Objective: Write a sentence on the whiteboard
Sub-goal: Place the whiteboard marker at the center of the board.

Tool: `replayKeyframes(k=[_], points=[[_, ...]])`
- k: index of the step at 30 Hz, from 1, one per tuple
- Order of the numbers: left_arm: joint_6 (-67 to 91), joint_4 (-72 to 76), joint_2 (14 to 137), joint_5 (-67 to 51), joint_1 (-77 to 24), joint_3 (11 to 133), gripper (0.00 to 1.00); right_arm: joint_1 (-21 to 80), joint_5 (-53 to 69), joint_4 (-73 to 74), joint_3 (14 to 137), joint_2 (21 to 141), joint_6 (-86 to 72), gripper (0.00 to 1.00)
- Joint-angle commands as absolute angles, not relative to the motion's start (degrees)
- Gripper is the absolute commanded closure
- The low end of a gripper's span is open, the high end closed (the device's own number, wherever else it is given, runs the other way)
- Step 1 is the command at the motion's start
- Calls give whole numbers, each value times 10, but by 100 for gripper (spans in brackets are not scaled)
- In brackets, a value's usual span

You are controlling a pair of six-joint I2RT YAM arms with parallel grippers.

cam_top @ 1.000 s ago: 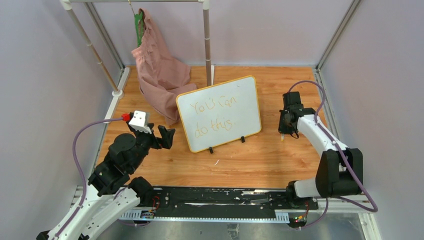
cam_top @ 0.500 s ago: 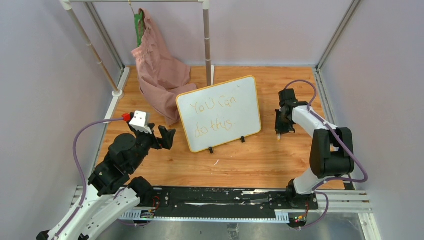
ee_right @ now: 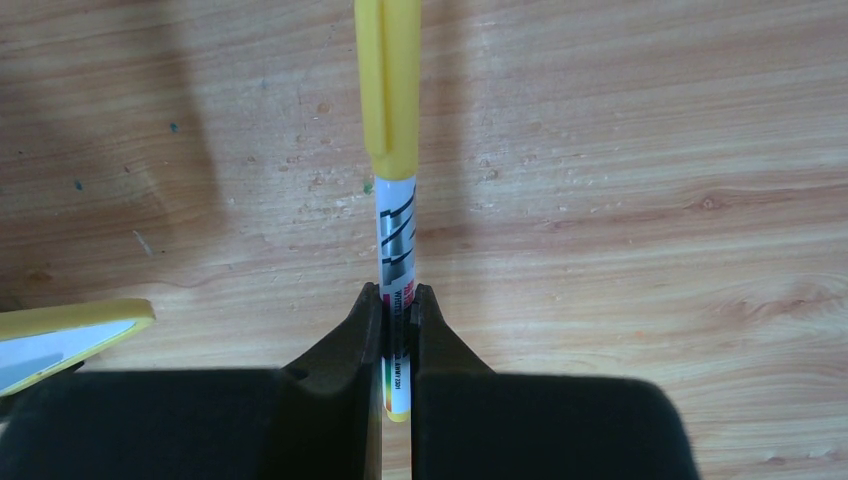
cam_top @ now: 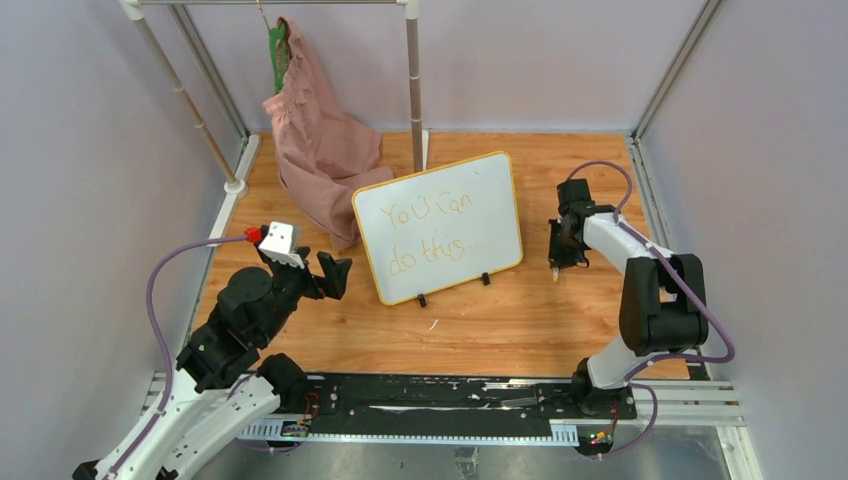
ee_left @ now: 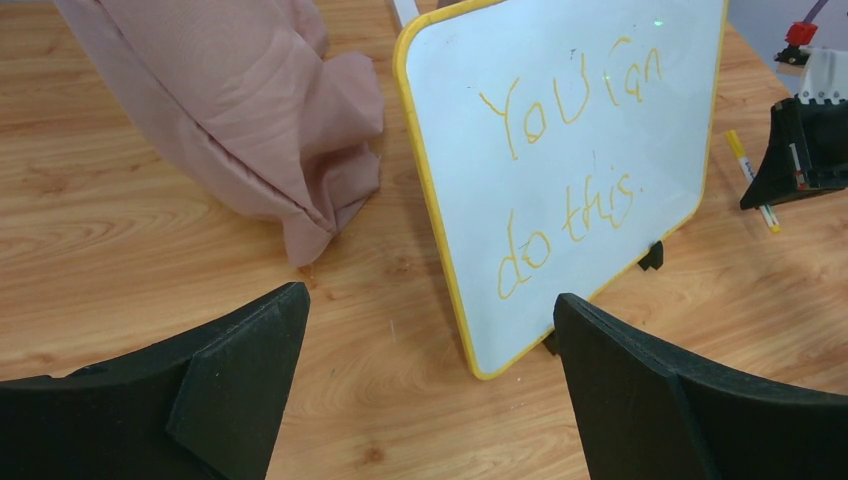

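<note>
The sentence [cam_top: 432, 232] is complete on the board, so the robot's right gripper will next go down to the bare tabletop to the right of the board and release the capped marker there.
The whiteboard [cam_top: 470, 200] stands tilted back on its two black feet mid-table, yellow frame all round. The sentence [cam_top: 432, 232], orange handwriting in two lines, reads "You can do this." and shows large in the left wrist view [ee_left: 570, 165]. My right gripper [cam_top: 565, 250] hangs just right of the board, pointing down, shut on a white marker [ee_right: 395, 215] with a yellow cap. The board's corner [ee_right: 60, 335] shows at the left of the right wrist view. My left gripper [cam_top: 318, 268] stands open and empty to the board's left, facing it [ee_left: 430, 300].
A pink cloth [cam_top: 320, 150] hangs from a green hanger [cam_top: 279, 55] on a white rail at the back left, pooling on the table beside the board. A white rack post [cam_top: 414, 80] stands behind the board. Metal frame posts edge the wooden table [cam_top: 480, 330].
The right arm has come down a little and drawn its gripper slightly left and nearer, the marker still in its grip. The left arm and the board have not moved.
</note>
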State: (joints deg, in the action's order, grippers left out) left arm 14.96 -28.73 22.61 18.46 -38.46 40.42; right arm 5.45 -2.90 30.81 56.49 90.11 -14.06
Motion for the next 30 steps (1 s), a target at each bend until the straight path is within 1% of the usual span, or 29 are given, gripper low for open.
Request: replayKeyframes(k=[1, 5, 15, 24, 30], points=[[141, -269, 223, 190, -391, 399, 2, 46, -22, 308, 565, 921, -135, 99], [141, -267, 226, 189, -394, 399, 2, 46, -23, 303, 561, 929, -135, 99], [140, -267, 228, 191, -396, 398, 2, 47, -29, 295, 553, 942, -138, 92], [140, -266, 230, 192, -398, 398, 2, 47, -33, 296, 554, 947, -136, 91], [140, -267, 230, 192, -399, 397, 2, 47, -37, 297, 552, 952, -137, 86]])
